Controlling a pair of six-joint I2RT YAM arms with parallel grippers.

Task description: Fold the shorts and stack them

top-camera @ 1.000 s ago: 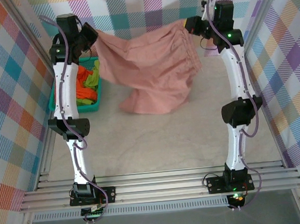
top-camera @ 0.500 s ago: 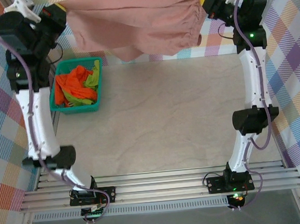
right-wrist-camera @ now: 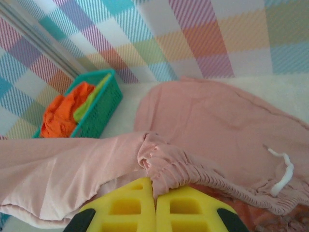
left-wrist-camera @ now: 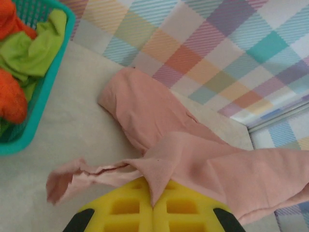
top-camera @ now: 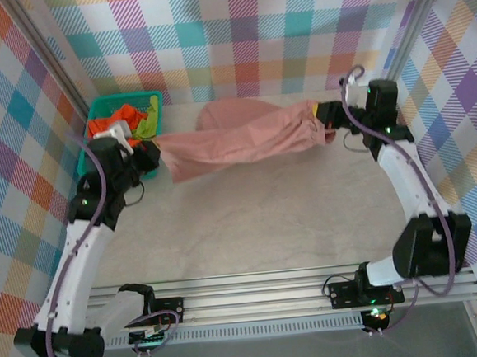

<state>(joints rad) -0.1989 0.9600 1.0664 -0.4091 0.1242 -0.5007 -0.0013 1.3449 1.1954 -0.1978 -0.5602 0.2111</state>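
I will move my left gripper away from my base and down toward the far part of the shorts next. Then I will let go of the corner of the shorts there.
The dusty pink shorts hang stretched between my two grippers low over the back of the table, their far part lying on the surface. My left gripper is shut on a corner of the pink fabric. My right gripper is shut on the gathered elastic waist, with a white drawstring trailing at the right. The orange shorts and the lime green shorts lie crumpled in the teal basket.
The teal mesh basket sits at the back left against the checked wall. Checked side walls close in both flanks. The beige table surface stretches toward the aluminium rails at the near edge.
Both arms have swung down from high at the back, bringing the stretched pink shorts lower over the table. The left arm has drawn back toward its base.
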